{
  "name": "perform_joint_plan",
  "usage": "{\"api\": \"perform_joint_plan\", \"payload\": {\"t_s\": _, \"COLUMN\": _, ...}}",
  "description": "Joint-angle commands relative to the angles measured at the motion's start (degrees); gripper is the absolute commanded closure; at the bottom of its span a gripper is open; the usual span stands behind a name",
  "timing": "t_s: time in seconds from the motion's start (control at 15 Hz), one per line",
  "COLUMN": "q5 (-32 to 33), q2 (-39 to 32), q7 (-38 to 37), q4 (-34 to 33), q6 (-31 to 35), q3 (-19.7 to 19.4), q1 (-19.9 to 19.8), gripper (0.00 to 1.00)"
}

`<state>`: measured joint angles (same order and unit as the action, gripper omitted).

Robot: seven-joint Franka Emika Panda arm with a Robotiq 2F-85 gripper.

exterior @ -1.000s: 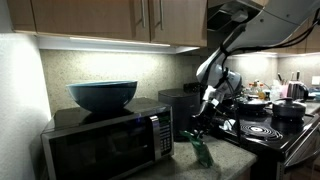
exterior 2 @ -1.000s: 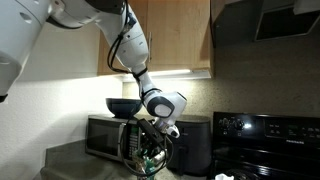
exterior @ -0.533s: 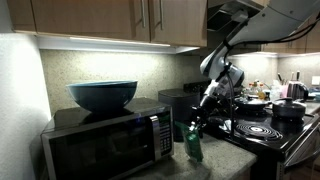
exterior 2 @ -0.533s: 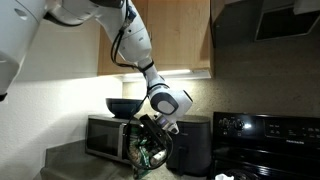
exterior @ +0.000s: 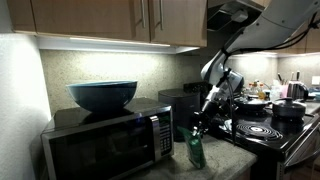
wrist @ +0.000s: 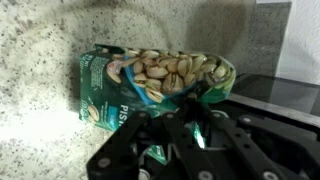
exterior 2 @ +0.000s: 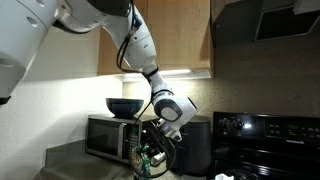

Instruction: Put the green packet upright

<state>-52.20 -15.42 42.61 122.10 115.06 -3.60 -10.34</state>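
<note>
The green packet still leans, so its bottom end next comes down squarely onto the speckled counter beside the microwave. My gripper opens only then.
The green packet is a glossy green pouch printed with pale pistachios. In the wrist view it fills the middle, and its top edge sits between the fingers of my gripper, which is shut on it. In an exterior view the green packet stands roughly upright on the counter by the microwave's front corner, with my gripper at its top edge. In an exterior view the green packet stands below my gripper in front of the microwave.
A black microwave with a dark bowl on top stands beside the packet. A black stove carries a pot. A speckled counter lies below, and cabinets hang above.
The packet has gone from leaning in front of the microwave to roughly upright. My gripper shifted slightly with it and stayed shut on its top edge.
</note>
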Motion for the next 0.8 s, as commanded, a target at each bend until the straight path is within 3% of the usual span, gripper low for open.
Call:
{"api": "perform_joint_plan", "payload": {"t_s": 0.0, "q5": 1.05, "q2": -5.03, "q7": -1.32, "q4": -3.90, "q6": -1.65, "q3": -0.58, "q1": -0.16, "gripper": 0.98}}
{"api": "perform_joint_plan", "payload": {"t_s": 0.27, "q5": 1.63, "q2": -7.19, "q7": -2.06, "q4": -5.80, "q6": -0.49, "q3": -0.64, "q1": 0.07, "gripper": 0.95}}
{"api": "perform_joint_plan", "payload": {"t_s": 0.33, "q5": 1.62, "q2": -7.10, "q7": -1.89, "q4": -5.79, "q6": 0.05, "q3": -0.58, "q1": 0.18, "gripper": 0.69}}
{"api": "perform_joint_plan", "payload": {"t_s": 0.4, "q5": 1.52, "q2": -6.97, "q7": -1.62, "q4": -5.72, "q6": 0.59, "q3": -0.51, "q1": 0.28, "gripper": 0.68}}
{"api": "perform_joint_plan", "payload": {"t_s": 0.73, "q5": 0.90, "q2": -5.01, "q7": -0.21, "q4": -4.46, "q6": 2.78, "q3": -0.18, "q1": 0.76, "gripper": 0.38}}
